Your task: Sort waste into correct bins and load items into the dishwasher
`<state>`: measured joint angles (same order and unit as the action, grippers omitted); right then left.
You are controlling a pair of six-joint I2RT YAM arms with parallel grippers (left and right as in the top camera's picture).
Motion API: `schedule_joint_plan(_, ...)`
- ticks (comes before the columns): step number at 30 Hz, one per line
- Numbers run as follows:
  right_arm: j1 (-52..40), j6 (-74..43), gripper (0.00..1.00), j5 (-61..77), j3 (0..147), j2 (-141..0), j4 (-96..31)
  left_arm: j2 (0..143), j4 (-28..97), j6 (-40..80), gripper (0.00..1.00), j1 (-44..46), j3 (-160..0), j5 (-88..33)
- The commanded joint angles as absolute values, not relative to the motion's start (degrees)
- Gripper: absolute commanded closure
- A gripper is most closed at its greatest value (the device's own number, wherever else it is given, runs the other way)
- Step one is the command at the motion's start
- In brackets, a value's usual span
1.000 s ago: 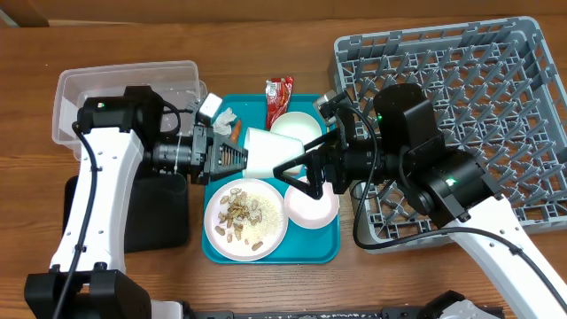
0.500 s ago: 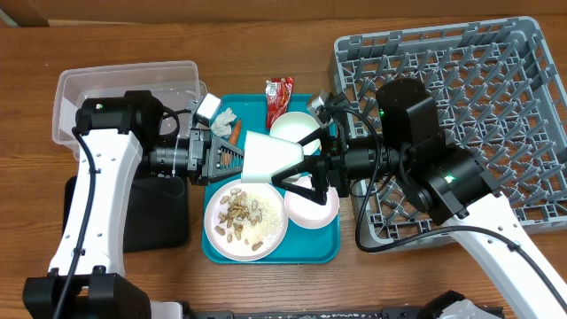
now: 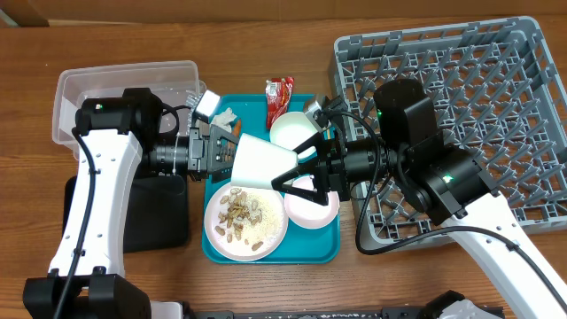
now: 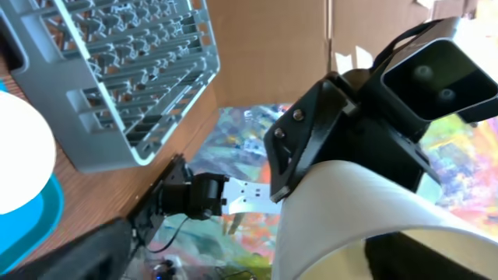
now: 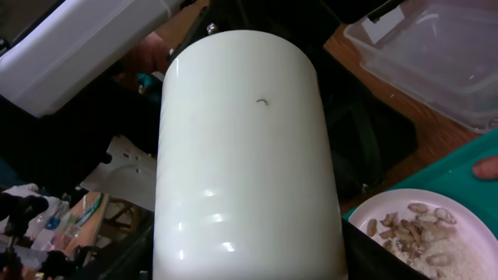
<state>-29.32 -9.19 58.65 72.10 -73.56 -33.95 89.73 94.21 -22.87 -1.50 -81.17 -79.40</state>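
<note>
I should next swing my right gripper from the tray over the grey dish rack, tip the cup so its opening faces down, then go down and let go of it among the rack's wires, since they're empty.
A white cup hangs on its side above the teal tray, between the two arms. My right gripper is shut on the cup's body, with a black finger on each side of it in the right wrist view. My left gripper stands open at the cup's mouth; the cup's rim shows at the lower right of its view. Below lie a plate of peanut shells and two bowls. The red wrapper and paper wad lie at the tray's far end.
The grey dish rack stands to the right, under my right arm. The clear tub sits at the back left. The black tray lies under my left arm.
My left gripper's jaws have opened. My right gripper's jaws have closed in on the cup. The cup has shifted slightly left and down.
</note>
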Motion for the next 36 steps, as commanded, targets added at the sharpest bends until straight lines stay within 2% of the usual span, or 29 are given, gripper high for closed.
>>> schedule_joint_plan(1,-26.3,-9.0,0.43,57.7,73.1,-71.9,-35.5,89.3,93.8,-23.0,0.0,-1.1,-82.1,-74.9)
schedule_joint_plan(10,-12.1,-8.9,0.43,46.9,73.1,-67.5,-47.8,89.3,93.8,-20.5,0.0,-1.1,-82.1,-66.0)
schedule_joint_plan(19,1.1,-11.4,0.44,21.1,73.1,-67.5,-62.9,89.3,93.8,-20.5,0.0,-1.1,-82.1,-64.9)
schedule_joint_plan(28,2.3,-18.3,0.44,7.9,73.1,-74.2,-70.4,89.3,93.6,-20.5,0.0,-1.1,-82.1,-64.9)
schedule_joint_plan(33,2.3,-18.3,0.44,6.9,73.1,-80.6,-71.2,89.3,93.6,-20.5,0.0,-1.1,-82.1,-64.9)
schedule_joint_plan(34,2.3,-18.3,0.43,6.9,73.1,-81.6,-70.9,89.3,93.6,-20.5,0.0,-1.1,-82.1,-64.9)
schedule_joint_plan(36,2.3,-18.3,0.29,6.9,73.1,-83.4,-70.3,89.3,93.6,-20.5,0.0,-1.1,-82.1,-64.9)
